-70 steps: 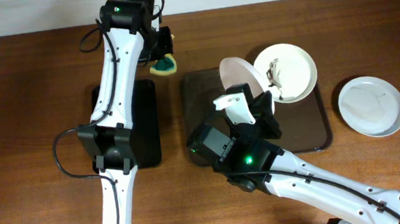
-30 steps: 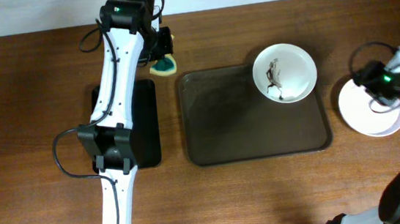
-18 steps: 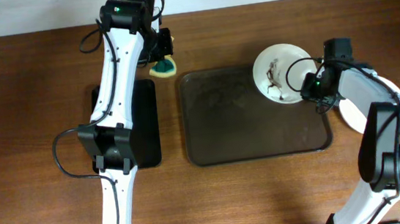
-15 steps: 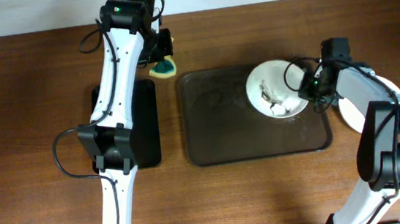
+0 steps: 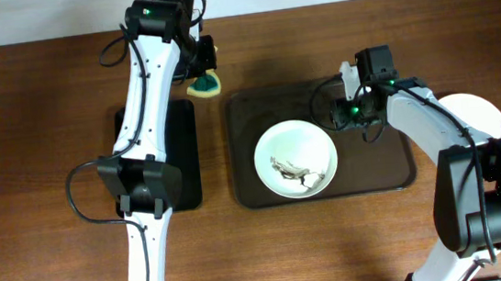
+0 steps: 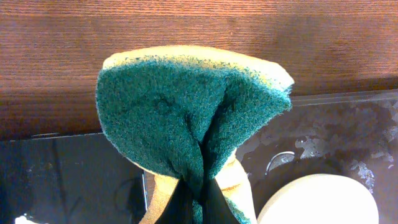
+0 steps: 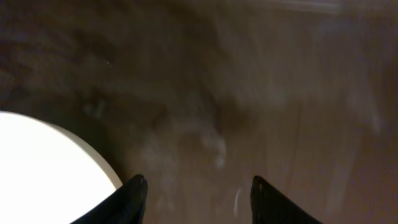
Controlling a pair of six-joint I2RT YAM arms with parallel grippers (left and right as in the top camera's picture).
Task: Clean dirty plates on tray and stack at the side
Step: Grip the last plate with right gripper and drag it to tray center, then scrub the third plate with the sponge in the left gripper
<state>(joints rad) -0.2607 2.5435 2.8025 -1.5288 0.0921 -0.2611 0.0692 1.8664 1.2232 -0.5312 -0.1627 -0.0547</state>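
Observation:
My right gripper moves to the left in the wrist view onto the plate's nearest rim (image 5: 330, 139) next, because its open fingers still straddle only wet tray.
A dirty plate (image 5: 296, 159) with dark smears lies on the front middle of the brown tray (image 5: 382, 169). My right gripper (image 5: 340, 113) hovers low over the tray just right of that plate, open and empty. In the right wrist view its fingers (image 7: 138, 190) stand apart over the tray's wet surface (image 7: 249, 93), with the plate's white rim (image 7: 43, 168) just left of the left finger. My left gripper (image 5: 200, 72) is shut on a green and yellow sponge (image 5: 205, 83) (image 6: 186, 112) above the table behind the tray's far left corner.
A white plate (image 5: 485, 110) sits on the table right of the tray, partly hidden by my right arm. A narrow black tray (image 5: 188, 165) lies left of the brown tray under my left arm. The left wrist view shows the brown tray (image 6: 336, 137) and a plate rim (image 6: 317, 199).
The dirty plate slid from the tray's back right corner to its front middle. My right arm came from the side plate to the tray and now stands open beside the plate. The left arm stayed still.

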